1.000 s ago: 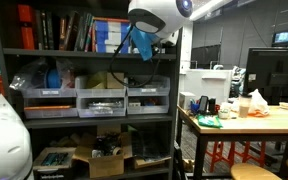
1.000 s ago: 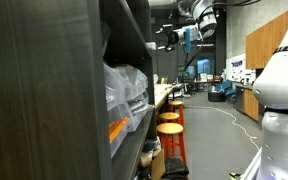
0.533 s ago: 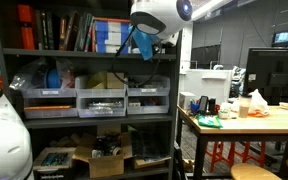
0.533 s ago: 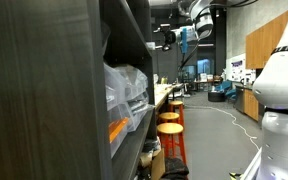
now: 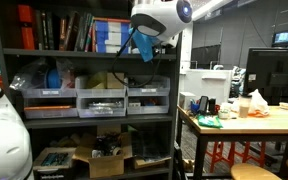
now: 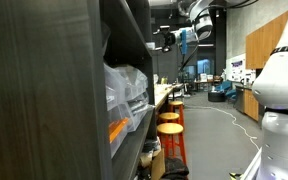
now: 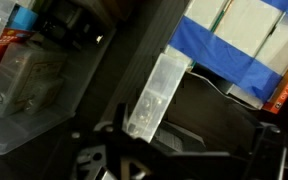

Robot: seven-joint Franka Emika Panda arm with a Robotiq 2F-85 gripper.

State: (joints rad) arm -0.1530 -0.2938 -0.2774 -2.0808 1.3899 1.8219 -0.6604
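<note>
My gripper eases toward the shelf next, its open fingers on both sides of the near end point(image 7: 147, 116) of the translucent white plastic object, since that lies closer to one finger.
My gripper point(image 7: 189, 140) is up at the top level of a dark shelving unit point(image 5: 84, 52), seen in both exterior views point(image 6: 165, 38). In the wrist view its dark fingers stand wide apart at the bottom of the picture. A long clear plastic box point(image 7: 156, 95) lies slanted right by the left finger; I cannot tell whether it touches it. Blue and white boxes point(image 7: 244, 40) stand just beyond on the shelf, also visible in an exterior view point(image 5: 109, 33). The fingers look open.
Books point(image 5: 64, 30) fill the top shelf's left part. Clear bins point(image 5: 102, 100) sit on the middle shelf, cardboard boxes point(image 5: 109, 160) below. A wooden table point(image 5: 254, 120) with clutter stands beside the shelf. Orange stools point(image 6: 169, 125) line the aisle. A white robot body point(image 6: 284, 90) is near.
The arm's head has shifted slightly, bringing the gripper a little closer to the top shelf. Nothing else has moved.
</note>
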